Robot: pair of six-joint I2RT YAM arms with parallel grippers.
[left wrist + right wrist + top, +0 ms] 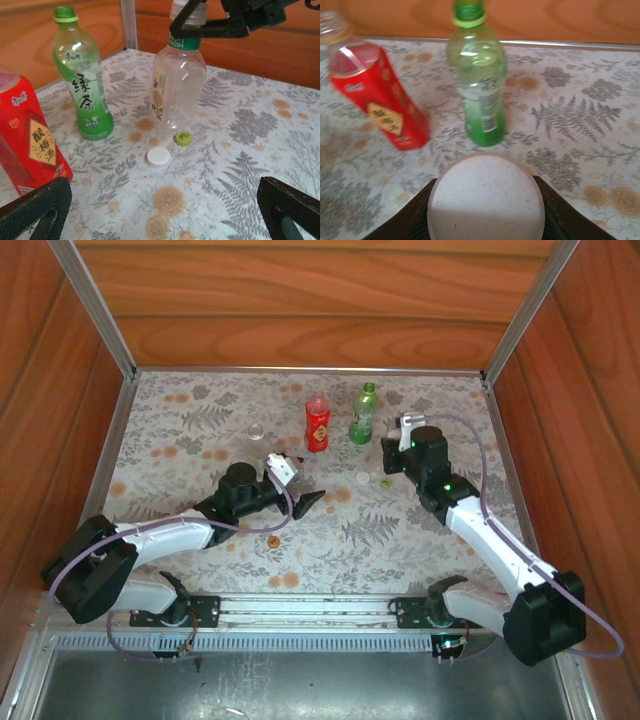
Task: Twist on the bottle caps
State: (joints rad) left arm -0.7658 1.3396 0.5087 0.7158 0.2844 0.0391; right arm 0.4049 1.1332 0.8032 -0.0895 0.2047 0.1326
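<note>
I will carry the clear bottle outward with my right gripper next, onto empty mat near the back wall (pixel 391 410) (pixel 534 99), and let go of the white cap, because that free spot is outward of the gripper.
My right gripper (pixel 486 186) is shut on a white cap (pixel 486 200) that sits on top of the clear bottle (pixel 177 85) with the green neck label. Seen from the left wrist, its fingers (pixel 210 26) pinch that bottle's top. The bottle hangs just off the mat. My left gripper (pixel 162 220) (pixel 295 483) is wide open with nothing in it, high over the mat. Ahead of it lie a second white cap (pixel 158 156) (pixel 362 478) and a yellow-green cap (pixel 183 138) (pixel 386 481). The green bottle (pixel 364 415) (pixel 479 85) and red bottle (pixel 317 422) (pixel 377 95) stand uncapped at the back.
A small clear round object (pixel 256 430) sits left of the red bottle. What looks like a small orange-red cap (pixel 272 540) lies near the left arm. Wooden walls (pixel 300 300) enclose the floral mat (pixel 200 410) on three sides.
</note>
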